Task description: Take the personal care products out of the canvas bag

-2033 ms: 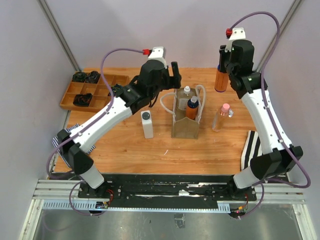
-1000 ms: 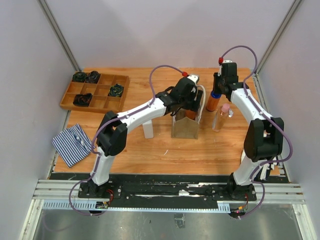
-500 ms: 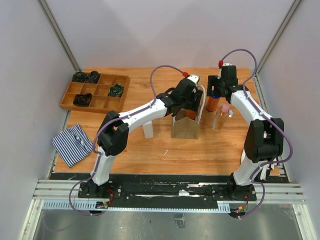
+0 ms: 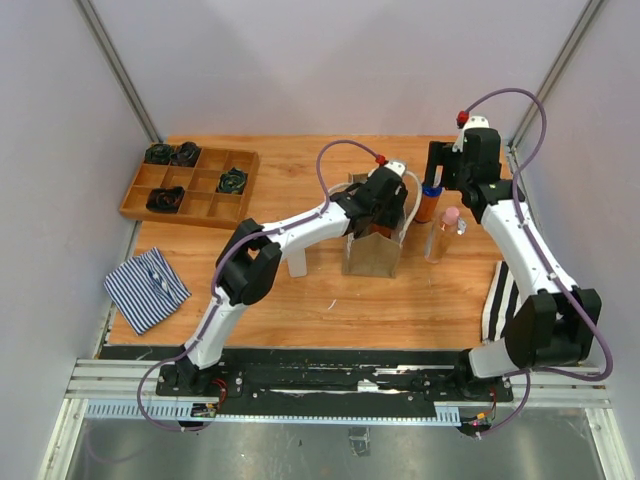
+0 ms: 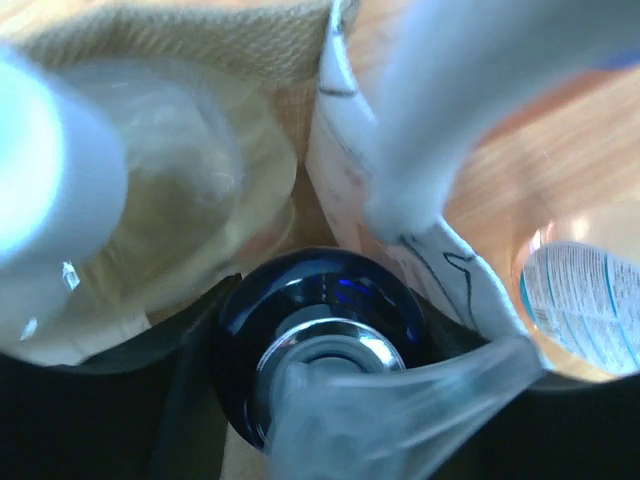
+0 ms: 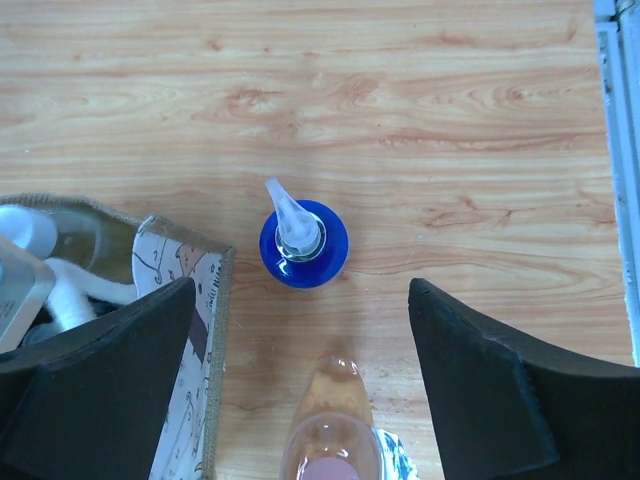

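Note:
My right gripper moves to the left in the top view and down onto the clear bottle's white cap next, since the bottle is still in the canvas bag point(image 4: 368, 258).
The canvas bag point(image 4: 368, 258) stands upright mid-table. My left gripper point(image 4: 386, 208) reaches down into it. In the left wrist view its dark fingers point(image 5: 195, 390) press against both sides of a blue-and-orange bottle point(image 5: 320, 315) inside the bag point(image 5: 200, 40), next to a clear white-capped bottle point(image 5: 110, 200). My right gripper point(image 4: 437, 175) hangs open above the other blue-and-orange bottle point(image 4: 428, 206), which stands on the table with its pump top point(image 6: 303, 243) ahead of the spread jaws. The pink-capped bottle point(image 4: 446, 232) stands beside it. The white pump bottle point(image 4: 296, 260) stands left of the bag, partly behind my left arm.
A wooden tray point(image 4: 190, 185) with black coiled items sits at the back left. One striped cloth point(image 4: 146, 288) lies at the front left, another point(image 4: 500, 300) at the right edge under my right arm. The bag's rope handle point(image 4: 408, 200) loops beside my left gripper.
My right gripper has opened and drawn up and back, leaving its blue-and-orange bottle standing on the table. My left gripper has narrowed round the bottle in the bag.

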